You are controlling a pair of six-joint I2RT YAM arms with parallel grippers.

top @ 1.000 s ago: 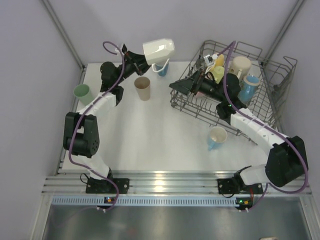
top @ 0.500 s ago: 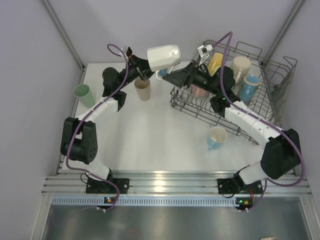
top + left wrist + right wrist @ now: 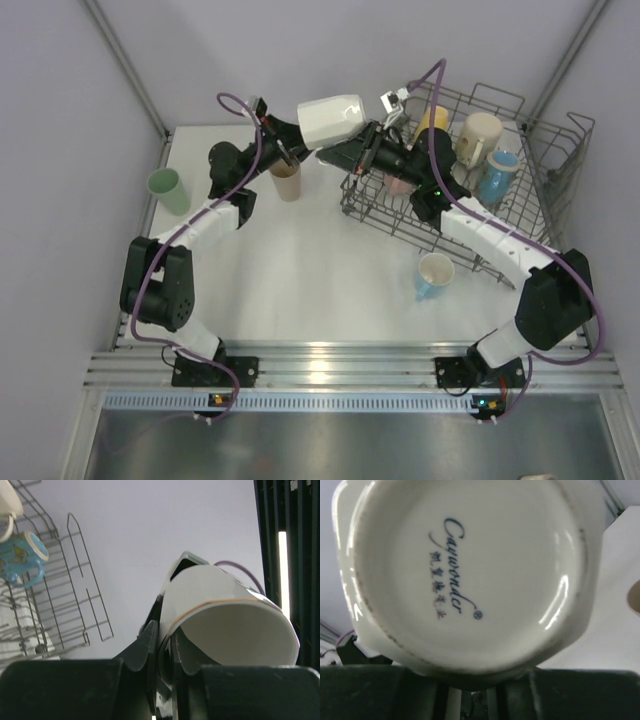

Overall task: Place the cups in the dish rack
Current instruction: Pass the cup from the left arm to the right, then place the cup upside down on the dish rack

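My right gripper will next swing over, tip down, lower and release, as free rack space by the blue mug [image 3: 497, 175] is below it, to the right in the top view.
A white mug [image 3: 330, 118] hangs in the air above the table's back, lying on its side. My left gripper [image 3: 288, 148] is shut on its rim, one finger inside and one outside [image 3: 164, 636]. My right gripper [image 3: 363, 150] has come up to the mug's other end. In the right wrist view the mug's stamped base [image 3: 470, 575] fills the picture and hides the fingertips. The dish rack [image 3: 520, 215] stands at the back right with a yellow cup [image 3: 432, 122], a cream mug [image 3: 480, 135], a blue mug [image 3: 497, 175] and a pink cup [image 3: 400, 183] in it.
On the table stand a beige tumbler [image 3: 287, 178] under the raised mug, a mint green tumbler [image 3: 168, 190] at the far left, and a cup with a blue handle [image 3: 435, 272] in front of the rack. The left wrist view shows the rack's wire side [image 3: 75, 605].
My left gripper has carried the white mug a little to the right. My right gripper left the rack, rose to the mug's base and narrowed its jaws.
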